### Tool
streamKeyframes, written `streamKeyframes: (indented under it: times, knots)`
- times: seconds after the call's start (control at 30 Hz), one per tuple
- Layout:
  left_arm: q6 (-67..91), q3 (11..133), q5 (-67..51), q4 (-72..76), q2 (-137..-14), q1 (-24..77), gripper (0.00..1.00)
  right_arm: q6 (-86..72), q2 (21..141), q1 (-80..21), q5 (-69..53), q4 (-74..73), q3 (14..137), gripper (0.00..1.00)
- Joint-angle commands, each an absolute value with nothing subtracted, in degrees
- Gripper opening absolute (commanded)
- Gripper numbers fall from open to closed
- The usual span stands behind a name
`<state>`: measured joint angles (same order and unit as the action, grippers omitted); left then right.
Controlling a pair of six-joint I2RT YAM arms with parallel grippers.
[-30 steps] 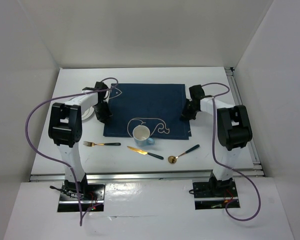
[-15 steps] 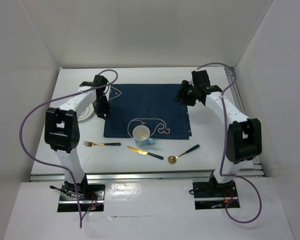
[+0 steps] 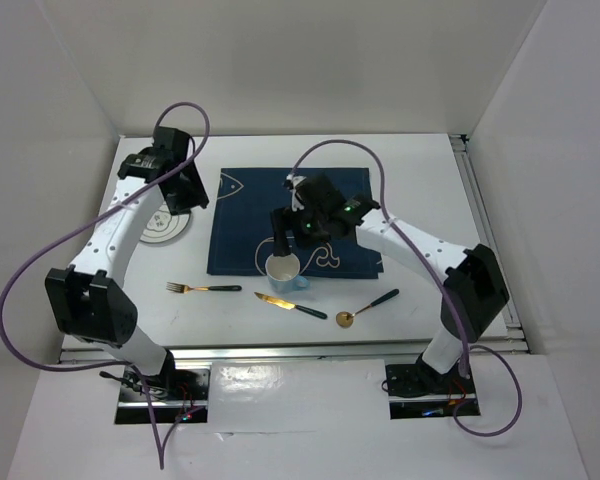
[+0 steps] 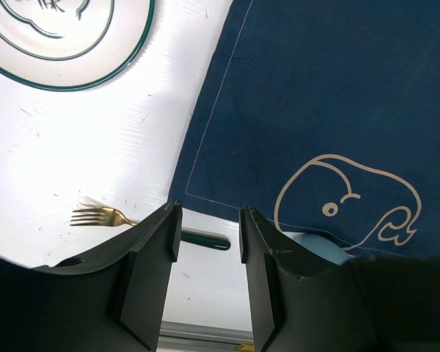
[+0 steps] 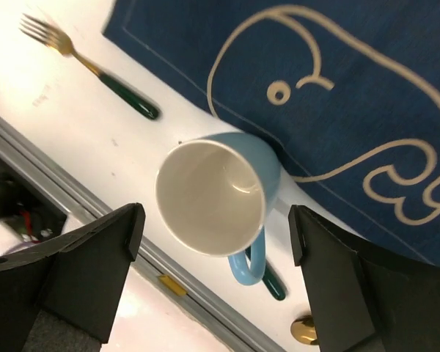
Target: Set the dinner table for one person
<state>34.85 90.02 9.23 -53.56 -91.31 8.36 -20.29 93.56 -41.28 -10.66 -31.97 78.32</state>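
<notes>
My right gripper moves down onto the blue mug (image 3: 283,268) below it next and closes astride the mug's rim beside the mug's handle, because the mug's opening faces up.
The dinner table (image 3: 430,175) carries a navy whale placemat (image 3: 330,195). A blue mug (image 3: 283,268) stands upright at the mat's near edge. My right gripper (image 3: 283,235) hovers over it, open wide. In the right wrist view the mug (image 5: 216,194) sits between and below my right gripper (image 5: 216,224), untouched. My left gripper (image 3: 185,188) hangs to the right of a white plate (image 3: 162,228), open and empty. In the left wrist view my left gripper (image 4: 209,227) has only the table and the fork's handle showing through its gap.
A gold fork (image 3: 202,288), knife (image 3: 290,305) and spoon (image 3: 365,308), all with green handles, lie in a row along the near side of the table. A metal rail (image 3: 280,347) runs along the front edge. White walls close in three sides.
Both grippers have opened and left the placemat's side edges. The right one swung left to above the mug; the left one rose almost straight up, to the right of the plate.
</notes>
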Motion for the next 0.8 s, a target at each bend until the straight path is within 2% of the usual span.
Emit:
streamKeyframes:
  times: [0.0, 0.23, 0.57, 0.6, 0.7, 0.77]
  knots:
    - [35.4, 90.2, 10.7, -54.6, -88.6, 8.3, 0.54, -18.6, 95.3, -44.3, -4.9, -34.3, 79.1, 0.92]
    - [35.4, 87.7, 10.1, -55.1, -88.1, 8.3, 0.54, -19.8, 98.9, -44.9, -1.1, -33.8, 78.6, 0.73]
    - [34.9, 87.2, 10.1, -54.6, -88.1, 7.8, 0.53, -19.8, 100.5, -44.9, -1.6, -32.1, 76.1, 0.48]
    - [34.9, 87.2, 10.1, -54.6, -88.1, 7.8, 0.53, -19.8, 100.5, -45.4, -1.6, -32.1, 76.1, 0.39]
    - [34.9, 87.2, 10.1, -54.6, -88.1, 7.8, 0.53, -19.8, 100.5, -45.4, -1.1, -32.1, 76.1, 0.28]
    - [34.9, 87.2, 10.1, -54.6, -88.1, 7.8, 0.53, -19.3, 100.5, -45.4, -1.1, -33.5, 77.4, 0.17]
